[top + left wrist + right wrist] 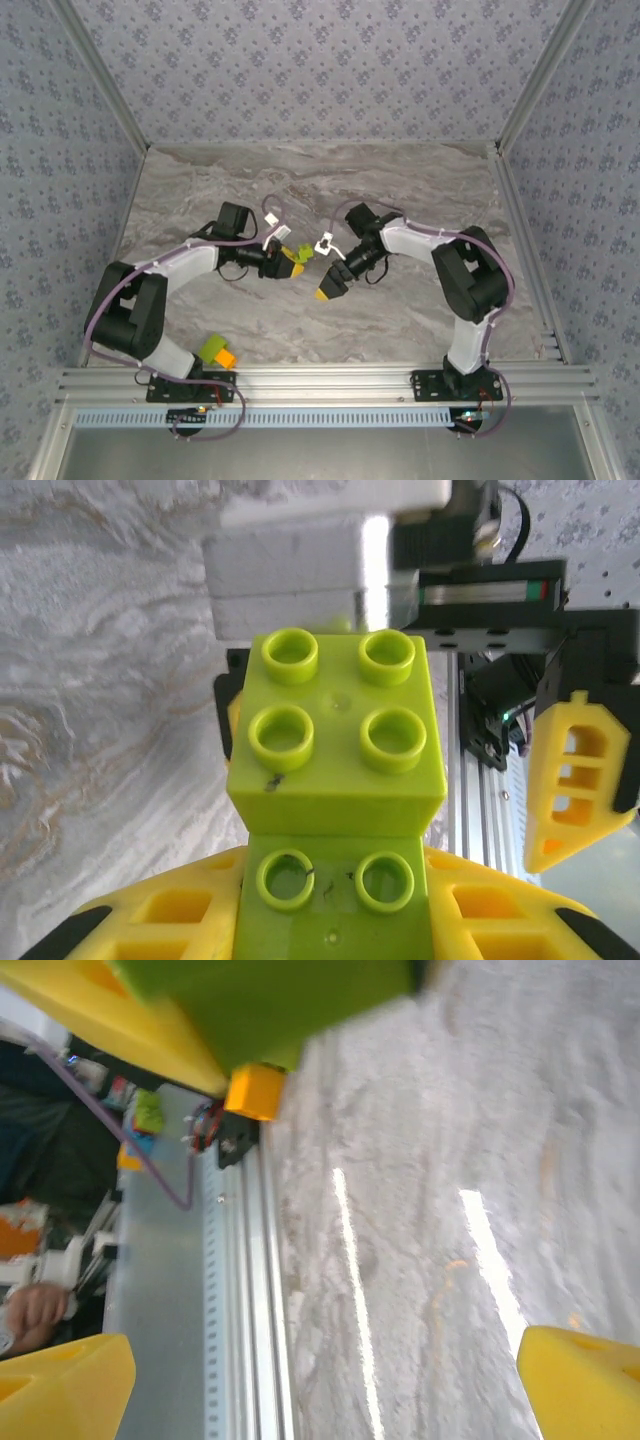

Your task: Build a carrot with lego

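The marble table is bare below. I should next turn my left gripper downward and lower the clump (335, 730) of lime-green lego onto the table to release it.
My left gripper (291, 258) is shut on a clump of lime-green lego (300, 253) above the middle of the table. In the left wrist view that lego clump (335, 730) is two stacked bricks, studs facing the camera, clamped between the yellow fingers (150, 920) of my left gripper (335, 905). My right gripper (325, 281) hangs just right of the clump, open and apart from it. In the right wrist view my right gripper (320, 1380) has wide-spread fingers with only table between them. The carrot (219, 352), an orange brick against a lime-green one, lies by the left arm's base.
The marble tabletop (400, 180) is walled by patterned panels. An aluminium rail (330, 380) runs along the near edge by both arm bases. In the right wrist view the orange brick (255, 1090) sits beside that rail (250, 1290). My right gripper's yellow finger (580, 780) shows in the left wrist view.
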Controlling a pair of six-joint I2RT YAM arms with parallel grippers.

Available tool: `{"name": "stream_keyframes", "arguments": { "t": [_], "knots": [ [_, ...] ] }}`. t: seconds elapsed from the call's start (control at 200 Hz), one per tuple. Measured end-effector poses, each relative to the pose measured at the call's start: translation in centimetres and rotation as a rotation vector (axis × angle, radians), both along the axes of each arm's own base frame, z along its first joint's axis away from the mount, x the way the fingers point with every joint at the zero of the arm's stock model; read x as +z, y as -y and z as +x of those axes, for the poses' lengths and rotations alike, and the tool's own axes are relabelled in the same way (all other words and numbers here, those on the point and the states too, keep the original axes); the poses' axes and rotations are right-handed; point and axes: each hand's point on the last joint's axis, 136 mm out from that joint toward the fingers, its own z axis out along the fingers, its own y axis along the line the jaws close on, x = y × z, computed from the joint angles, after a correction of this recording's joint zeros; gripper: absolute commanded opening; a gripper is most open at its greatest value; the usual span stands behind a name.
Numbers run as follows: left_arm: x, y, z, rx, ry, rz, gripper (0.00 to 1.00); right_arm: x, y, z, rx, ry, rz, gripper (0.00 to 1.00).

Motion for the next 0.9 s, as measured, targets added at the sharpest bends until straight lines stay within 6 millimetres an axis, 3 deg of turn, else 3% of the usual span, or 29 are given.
{"name": "stream_keyframes", "arguments": {
  "t": [0.18, 0.385, 0.54, 0.705, 0.899],
  "knots": [
    [0.5, 0.2, 0.8, 0.007, 0.051, -0.008, 0.13, -0.1, 2.9, 2.7, -0.18, 0.084, -0.053, 1.0],
    [0.2, 0.1, 1.9, 0.046, 0.094, 0.025, 0.17, 2.7, 6.2, 6.6, -0.399, 0.25, -0.1, 1.0],
    [-0.3, 0.3, 3.8, 0.113, 0.174, 0.078, 0.17, 4.2, 8.9, 8.8, -0.578, 0.375, -0.228, 1.0],
    [-1.3, 0.9, 5.7, 0.183, 0.245, 0.173, 0.18, 5.0, 13.7, 8.0, -0.8, 0.47, -0.349, 1.0],
    [-1.2, 0.8, 9.1, 0.291, 0.349, 0.262, 0.18, 2.3, 18.8, 7.1, -1.0, 0.435, -0.528, 1.0]
  ]
}}
